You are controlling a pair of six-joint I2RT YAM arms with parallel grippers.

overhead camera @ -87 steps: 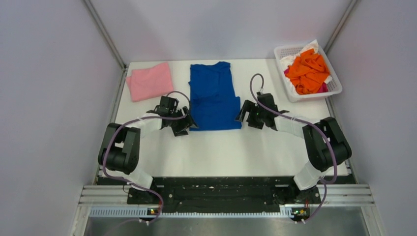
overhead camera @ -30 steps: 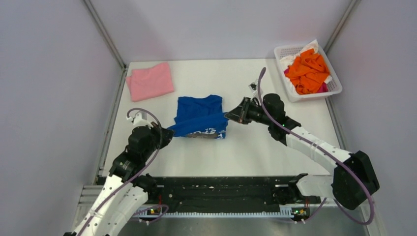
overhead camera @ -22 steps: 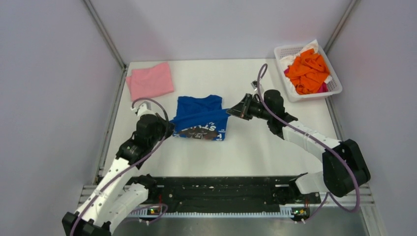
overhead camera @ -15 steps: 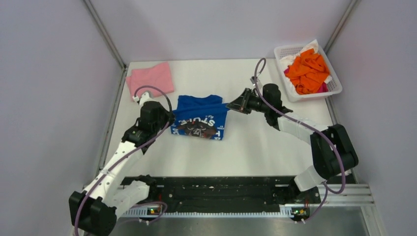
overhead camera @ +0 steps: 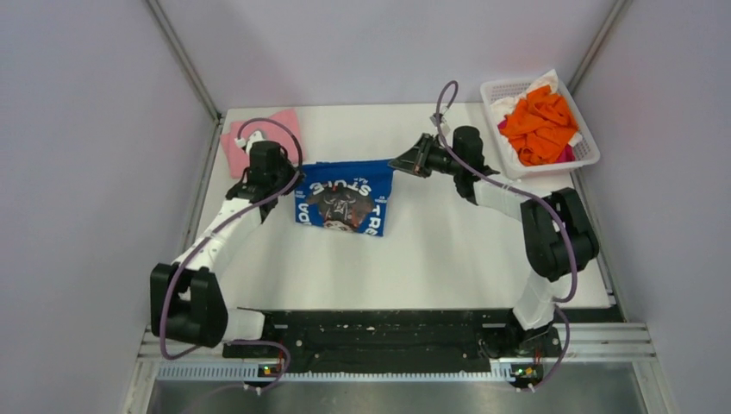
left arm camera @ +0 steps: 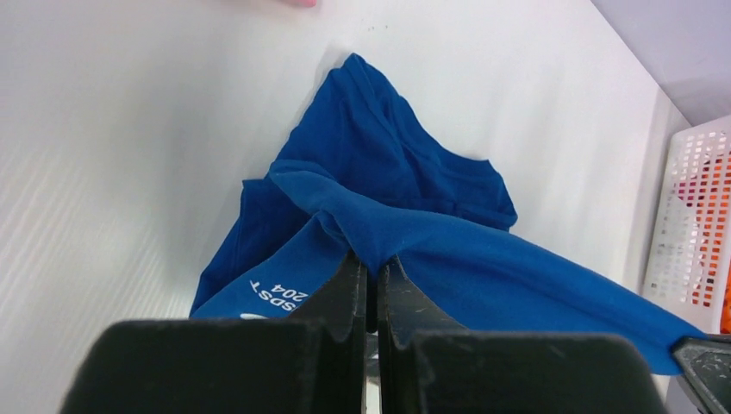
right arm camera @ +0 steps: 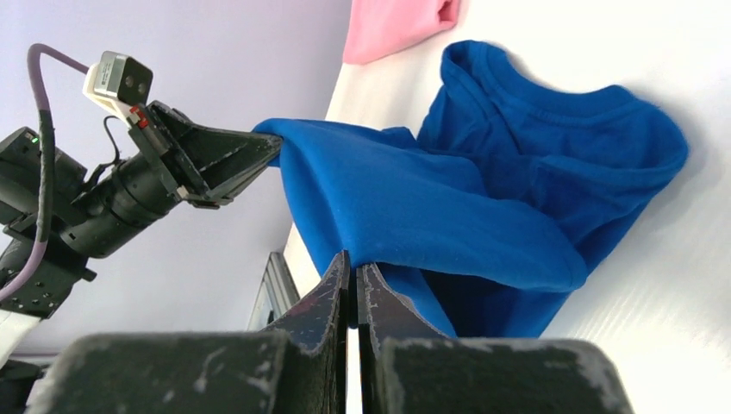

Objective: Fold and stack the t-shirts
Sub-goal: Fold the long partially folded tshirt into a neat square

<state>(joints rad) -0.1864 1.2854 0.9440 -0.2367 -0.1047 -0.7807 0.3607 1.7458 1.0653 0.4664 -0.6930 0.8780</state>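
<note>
My left gripper should move outward and down, carry the shirt's pinched blue edge over the shirt's far part [left arm camera: 392, 142] and let go of it, because that part is still uncovered.
The royal blue t-shirt [overhead camera: 343, 198] hangs stretched between both grippers above the table's middle, its white lettering and dark picture facing up. My left gripper [overhead camera: 297, 175] is shut on its left edge, pinching a fold of cloth [left arm camera: 372, 250] at the fingertips. On the right edge my right gripper [overhead camera: 398, 163] is shut, the blue cloth [right arm camera: 431, 207] draped over its tips. The shirt's far part lies on the table in the wrist views. A folded pink t-shirt [overhead camera: 233, 142] lies at the back left, partly behind the left arm. Orange t-shirts [overhead camera: 539, 121] fill the basket.
A white lattice basket [overhead camera: 586, 155] stands at the back right corner, also seen as the basket [left arm camera: 690, 224] in the left wrist view. Grey walls close in the table [overhead camera: 448, 250] on three sides. The arm bases sit on the black rail at the near edge.
Both grippers carried the blue shirt's near edge up and toward the back of the table, turning the printed side up. The left arm now covers part of the pink shirt.
</note>
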